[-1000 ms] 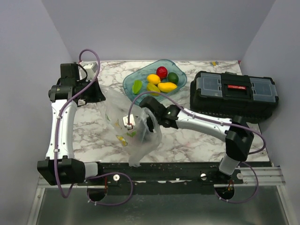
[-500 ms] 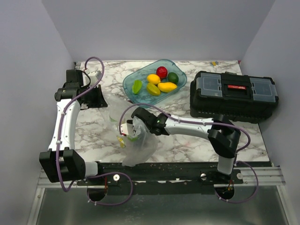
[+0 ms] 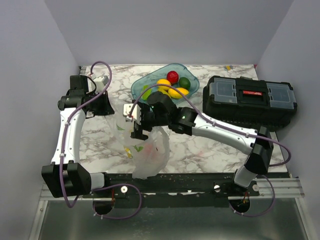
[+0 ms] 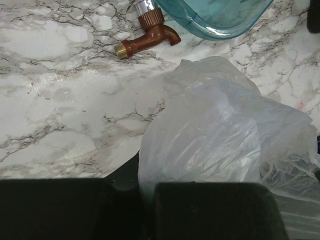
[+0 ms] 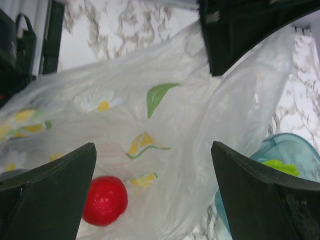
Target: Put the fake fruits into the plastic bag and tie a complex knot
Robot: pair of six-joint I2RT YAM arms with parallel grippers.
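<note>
The light-green fruit in the tub lies outward, so my right gripper's empty fingers should swing outward off the bag and down to close around it.
The plastic bag lies crumpled at the table's near middle, and it also shows in the left wrist view. My left gripper is shut on the bag's film at its far-left edge, pinched between the jaws. My right gripper hovers over the bag, open and empty. One red fake fruit lies inside the bag. Other fake fruits, yellow, red and green, sit in the teal tub. No knot shows.
A black toolbox stands at the right back. A brown tap-like piece lies on the marble next to the tub. The right arm crosses over the tub's near rim. The tub's edge with a green fruit shows to the right of the bag.
My right gripper has risen out of the bag and moved back toward the tub. The left gripper has kept its hold on the bag's edge.
</note>
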